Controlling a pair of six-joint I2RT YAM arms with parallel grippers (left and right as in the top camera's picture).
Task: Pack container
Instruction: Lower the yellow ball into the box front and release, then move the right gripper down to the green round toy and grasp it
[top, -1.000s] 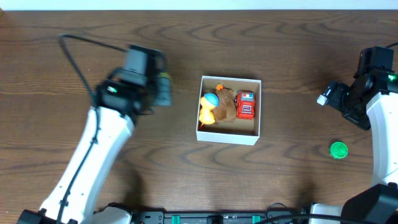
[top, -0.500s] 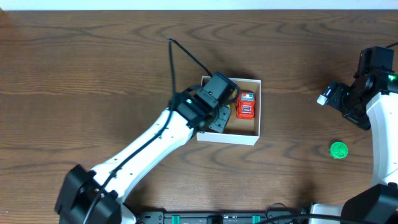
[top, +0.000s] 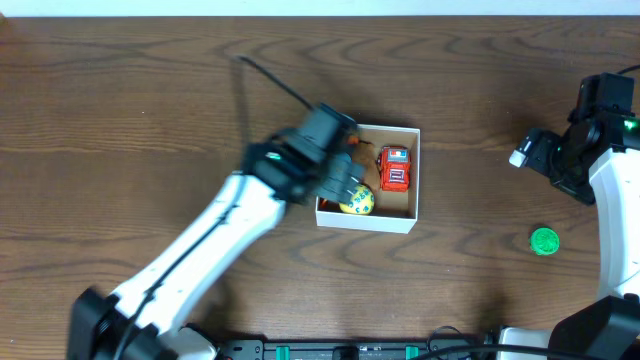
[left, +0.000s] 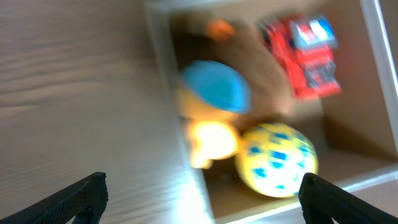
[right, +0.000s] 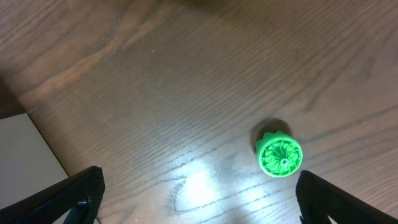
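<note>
My right gripper moves down onto the green round toy (top: 544, 241) (right: 279, 155) next, shifting toward the right in its wrist view, because the toy sits nearer one open finger.
The container (top: 416, 172), a shallow white-walled box with a brown inside, sits mid-table. In it lie a red toy truck (top: 395, 168), a yellow ball with blue spots (top: 357, 202) and a brown plush partly hidden by my left arm. My left gripper (top: 338, 178) hovers over the box's left side. In the blurred left wrist view the left gripper (left: 202, 199) is open. Below it lie the ball (left: 277, 158), a yellow toy with a blue cap (left: 214, 93), the truck (left: 308, 56) and the box wall (left: 163, 74). My right gripper (right: 199, 193) is open above bare table.
A green round toy (top: 544, 241) lies on the wood at the right, below the right gripper (top: 535, 160); it shows as a ribbed green disc (right: 280, 155) in the right wrist view. A pale flat patch (right: 25, 155) fills that view's lower left corner.
My left arm swung from the table's left to the container and its jaws opened. The yellow spotted ball now lies in the box's front left. The right arm has stayed still.
</note>
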